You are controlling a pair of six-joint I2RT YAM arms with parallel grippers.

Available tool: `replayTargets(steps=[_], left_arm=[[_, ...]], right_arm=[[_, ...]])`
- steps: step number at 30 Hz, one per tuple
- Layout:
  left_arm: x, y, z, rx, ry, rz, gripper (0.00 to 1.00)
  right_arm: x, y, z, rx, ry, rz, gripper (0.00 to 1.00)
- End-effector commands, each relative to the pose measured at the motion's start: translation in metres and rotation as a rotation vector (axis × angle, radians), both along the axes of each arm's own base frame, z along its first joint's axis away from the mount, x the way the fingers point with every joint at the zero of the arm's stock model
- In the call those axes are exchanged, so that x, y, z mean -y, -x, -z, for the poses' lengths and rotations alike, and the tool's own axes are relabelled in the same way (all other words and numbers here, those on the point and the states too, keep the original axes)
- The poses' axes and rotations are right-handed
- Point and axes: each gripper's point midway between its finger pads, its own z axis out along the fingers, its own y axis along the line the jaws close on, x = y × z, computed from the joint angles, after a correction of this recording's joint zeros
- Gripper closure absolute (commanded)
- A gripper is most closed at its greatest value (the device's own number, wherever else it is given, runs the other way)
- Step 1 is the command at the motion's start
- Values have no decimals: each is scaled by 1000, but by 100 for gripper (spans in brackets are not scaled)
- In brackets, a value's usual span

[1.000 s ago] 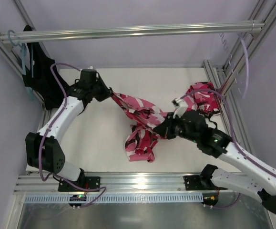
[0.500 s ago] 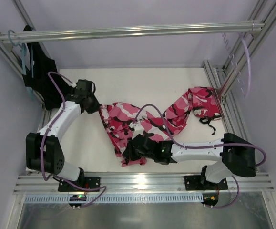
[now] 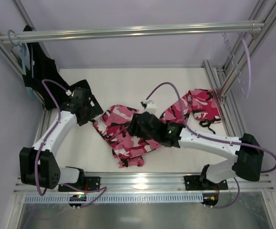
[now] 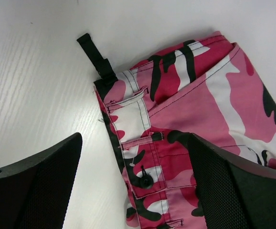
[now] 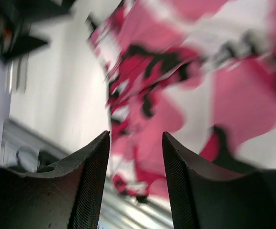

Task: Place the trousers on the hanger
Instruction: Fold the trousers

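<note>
I will next bring my left gripper down to the waistband edge next to the black strap, where the empty table leaves room for a finger outside the cloth.
The camouflage trousers [image 3: 120, 120] lie crumpled on the white table, stretching from the centre left to the back right corner [image 3: 200, 102]. My left gripper [image 3: 95, 116] hovers over their left end, open. In the left wrist view the buttoned waistband [image 4: 149, 157] lies below the spread fingers [image 4: 42, 176], and the gripper [image 4: 134, 143] touches nothing. My right gripper [image 3: 134, 128] is above the middle of the trousers, open. Only blurred pink cloth [image 5: 157, 95] shows beyond its gap [image 5: 135, 138]. The pale hanger [image 3: 246, 62] hangs on the frame at the far right.
A teal-blue hanger [image 3: 24, 56] with a black garment [image 3: 41, 71] hangs at the back left corner. A metal rail [image 3: 128, 31] runs across the back. Frame posts [image 3: 214, 76] line the right side, and a metal edge [image 3: 138, 182] runs along the front.
Both grippers have opened and let go of the trousers, which dropped from stretched in the air into a heap on the table. The right arm swung over the middle of the cloth.
</note>
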Motion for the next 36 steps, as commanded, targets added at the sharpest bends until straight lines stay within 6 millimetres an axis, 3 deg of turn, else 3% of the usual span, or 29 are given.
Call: replayTargets(steps=[1,3,4,5,6,8,10,11,13,14,16,18,22,26,28,31,33,36], left_arm=[[0,-2,26,-50,0,-19,9],[-3,-2,38,-77,1,-56,7],[-5,-2,44,-93,5,-75,6],[-7,-2,53,-122,7,-98,4],[-8,-3,58,-130,16,-122,4],[-10,-7,66,-130,19,-147,2],[-9,-14,69,-113,43,-166,1],[-8,-15,73,-118,55,-169,1],[-6,-16,86,-148,62,-183,0],[-7,-15,92,-164,62,-196,1],[-7,-12,104,-191,56,-206,1],[-9,-12,111,-192,50,-211,7],[-9,-22,112,-161,40,-181,29],[-5,-33,111,-163,28,-123,86],[-5,-42,107,-158,18,-92,97],[-5,-46,106,-178,7,-65,100],[-5,-57,92,-151,3,-53,100],[-12,-62,72,-126,-43,-50,100]], right_arm=[[77,-73,-5,43,155,247,48],[105,-96,-11,43,209,337,46],[134,-116,-7,9,227,467,45],[160,-119,0,-32,290,561,43],[174,-130,-10,-44,278,635,41],[203,-153,-7,-83,282,734,40],[219,-168,-4,-87,292,774,38],[240,-178,3,-108,315,827,37],[259,-188,10,-135,329,878,34],[270,-188,24,-186,353,912,33],[301,-190,31,-234,370,1008,32],[323,-192,44,-267,381,1056,30],[345,-207,55,-261,418,1072,29],[353,-220,62,-243,537,969,29],[353,-219,75,-259,589,914,29],[350,-222,90,-266,587,866,29],[356,-222,98,-263,634,861,30],[377,-217,97,-268,724,898,60]])
